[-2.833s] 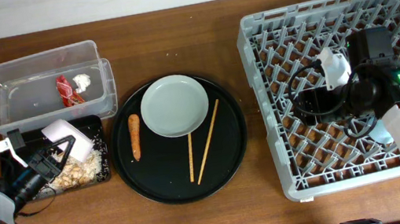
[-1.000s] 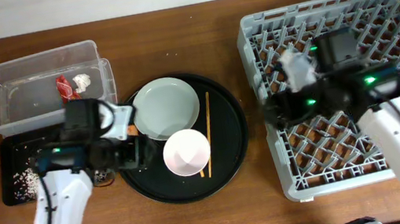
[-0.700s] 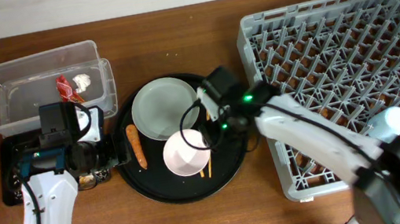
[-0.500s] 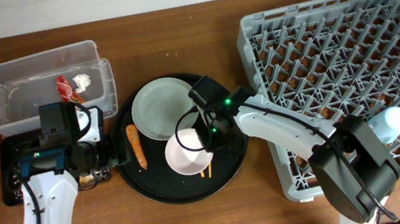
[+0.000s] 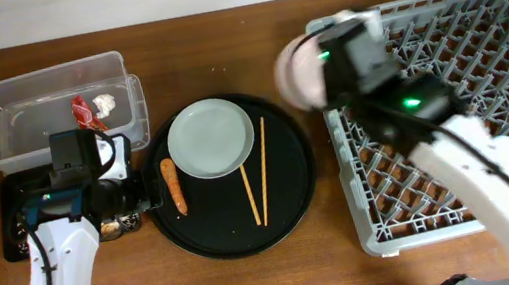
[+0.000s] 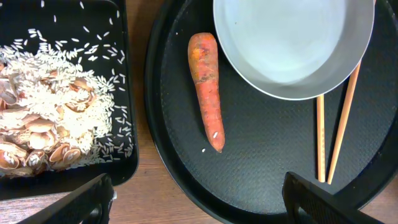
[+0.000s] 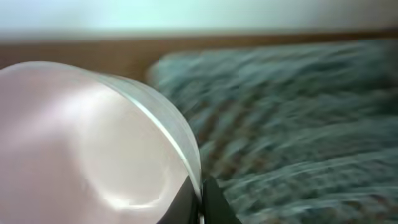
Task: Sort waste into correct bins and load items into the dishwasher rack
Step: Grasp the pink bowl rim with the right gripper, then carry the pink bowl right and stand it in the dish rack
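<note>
My right gripper needs to swing to the right in the overhead view next, tilt the bowl and lower it among upright pegs that stand empty (image 5: 469, 58) (image 7: 316, 118).
My right gripper (image 5: 317, 65) is shut on the rim of the pinkish-white bowl (image 5: 295, 73), holding it in the air at the left edge of the grey dishwasher rack (image 5: 483, 48). In the right wrist view the bowl (image 7: 87, 143) fills the left, with its rim pinched between the fingertips (image 7: 214, 202). My left gripper (image 5: 146, 191) is open and low at the round tray's left edge, beside the carrot stick (image 6: 206, 90). The grey-green plate (image 5: 216, 138) and the chopsticks (image 5: 254, 173) lie on the round tray. Rice scraps (image 6: 50, 118) fill the shallow black tray (image 5: 16, 239).
The clear tub (image 5: 59, 116) at the back left holds the red wrapper (image 5: 81, 114) and the white tissue (image 5: 105, 104). The round black tray (image 5: 290, 208) sits between the bins and the rack. Upright pegs cover the rack's floor.
My right gripper shut on the bowl's rim on the round tray, then carried it up and right to the rack's left edge. The left arm moved to beside the carrot.
</note>
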